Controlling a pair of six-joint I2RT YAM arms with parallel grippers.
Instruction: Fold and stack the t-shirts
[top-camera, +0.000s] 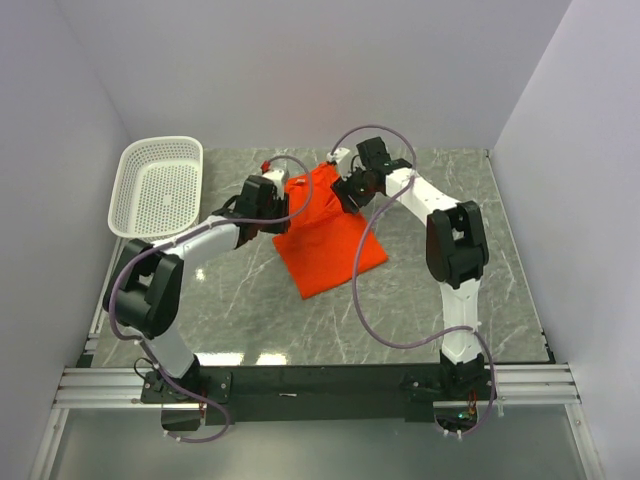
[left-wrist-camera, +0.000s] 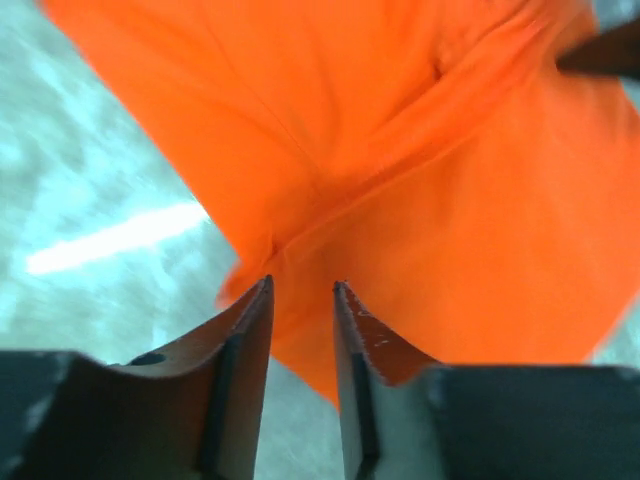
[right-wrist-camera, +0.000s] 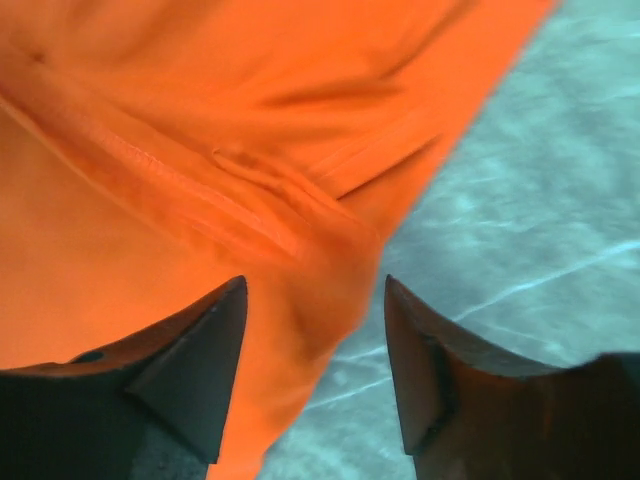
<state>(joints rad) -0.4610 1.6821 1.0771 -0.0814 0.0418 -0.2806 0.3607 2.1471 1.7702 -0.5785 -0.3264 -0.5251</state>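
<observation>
My right gripper's fingers are open. Next I will pull them back and to the gripper's right in the top view, turning them, onto the t-shirt's uncovered near corner (top-camera: 381, 256).
One orange-red t-shirt (top-camera: 328, 238) lies partly folded in the middle of the marble table, its far end bunched between the two grippers. My left gripper (top-camera: 272, 208) hangs over the shirt's left edge. In the left wrist view (left-wrist-camera: 302, 288) its jaws stand a narrow gap apart with nothing gripped, above a fold of the shirt (left-wrist-camera: 400, 180). My right gripper (top-camera: 352, 190) is at the shirt's far right part. In the right wrist view (right-wrist-camera: 315, 285) its jaws are wide open and empty, straddling the shirt's edge (right-wrist-camera: 200, 160).
A white perforated plastic basket (top-camera: 158, 185) stands at the far left of the table (top-camera: 420, 300), at its edge. White walls close in on the left, back and right. Purple cables loop over both arms.
</observation>
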